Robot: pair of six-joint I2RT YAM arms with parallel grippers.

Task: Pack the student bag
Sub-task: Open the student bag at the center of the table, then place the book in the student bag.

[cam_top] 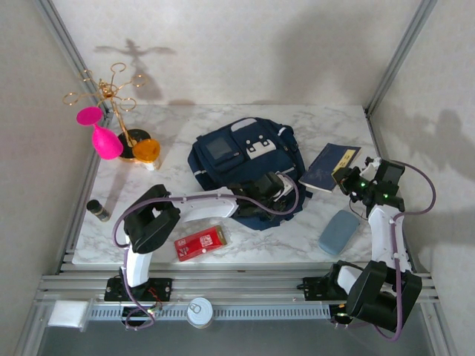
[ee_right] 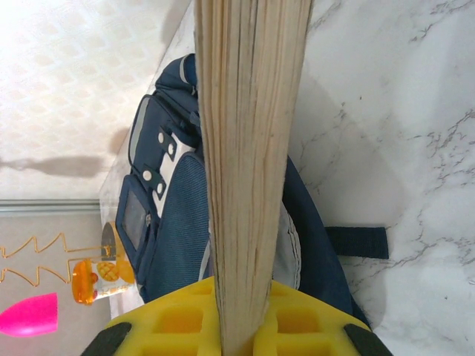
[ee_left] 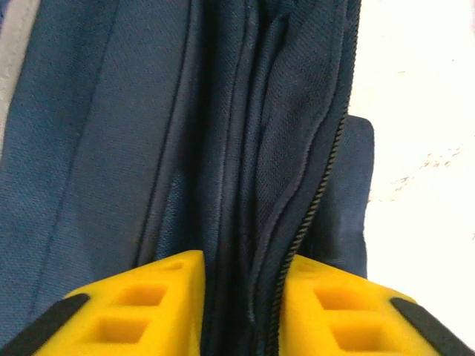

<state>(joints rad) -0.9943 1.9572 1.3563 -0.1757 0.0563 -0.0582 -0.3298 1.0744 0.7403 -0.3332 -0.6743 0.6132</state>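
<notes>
The robot should next move the navy book in its right gripper across into the near part of the student bag (cam_top: 245, 157), which lies to the left of the book, and let go of it there.
The student bag (cam_top: 245, 157), navy with grey-white front patches, lies flat in the middle of the marble table. My left gripper (cam_top: 272, 185) reaches over its near edge. In the left wrist view that gripper (ee_left: 243, 261) is shut on folds of the bag's navy fabric (ee_left: 111, 148), with a zipper (ee_left: 319, 194) running against the right finger. My right gripper (cam_top: 350, 178) holds a navy book (cam_top: 330, 166) just right of the bag. In the right wrist view it (ee_right: 242, 286) is shut on the book, whose page edge (ee_right: 249, 148) stands upright, with the bag (ee_right: 174, 215) behind.
A grey-blue case (cam_top: 338, 231) lies near the front right and a red box (cam_top: 200, 242) at the front left. A gold wire rack (cam_top: 111, 96), pink objects (cam_top: 104, 137) and an orange jar (cam_top: 146, 150) stand at the back left. A small dark bottle (cam_top: 98, 210) lies by the left edge.
</notes>
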